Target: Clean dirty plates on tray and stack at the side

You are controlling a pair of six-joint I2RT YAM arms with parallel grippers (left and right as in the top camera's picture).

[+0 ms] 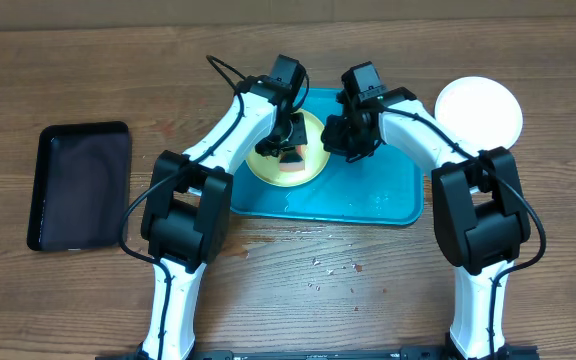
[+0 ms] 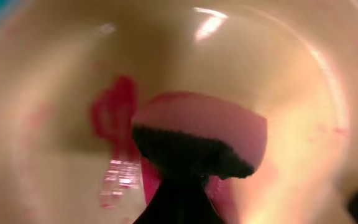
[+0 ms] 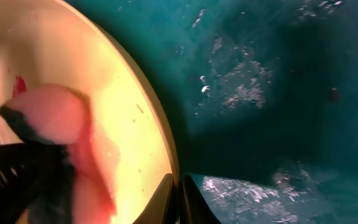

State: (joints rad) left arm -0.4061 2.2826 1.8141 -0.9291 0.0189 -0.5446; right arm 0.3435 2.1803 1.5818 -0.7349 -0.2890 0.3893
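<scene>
Next, my left gripper lifts across to the black tray point(image 1: 81, 200), lowers and releases the sponge, since that tray lies to the gripper's left in the overhead view.
The yellow-green plate point(image 1: 264, 170) lies on the left part of the turquoise tray point(image 1: 368, 190). My left gripper point(image 1: 290, 140) is shut on a pink sponge with a dark scrub side point(image 1: 294, 160) and presses it on the plate. In the left wrist view the sponge point(image 2: 197, 130) sits beside a red smear point(image 2: 114, 115). My right gripper point(image 1: 333, 140) is shut on the plate's right rim. In the right wrist view its jaws point(image 3: 179, 199) pinch the rim of the plate point(image 3: 129, 124). The white plate point(image 1: 478, 108) lies on the table right of the tray. The mint-blue plate is out of view.
A smaller black tray point(image 1: 78, 185) lies on the wooden table at the left. The tray's floor point(image 3: 278, 93) is wet with droplets. Small crumbs or spots lie on the table in front of the tray point(image 1: 333, 268).
</scene>
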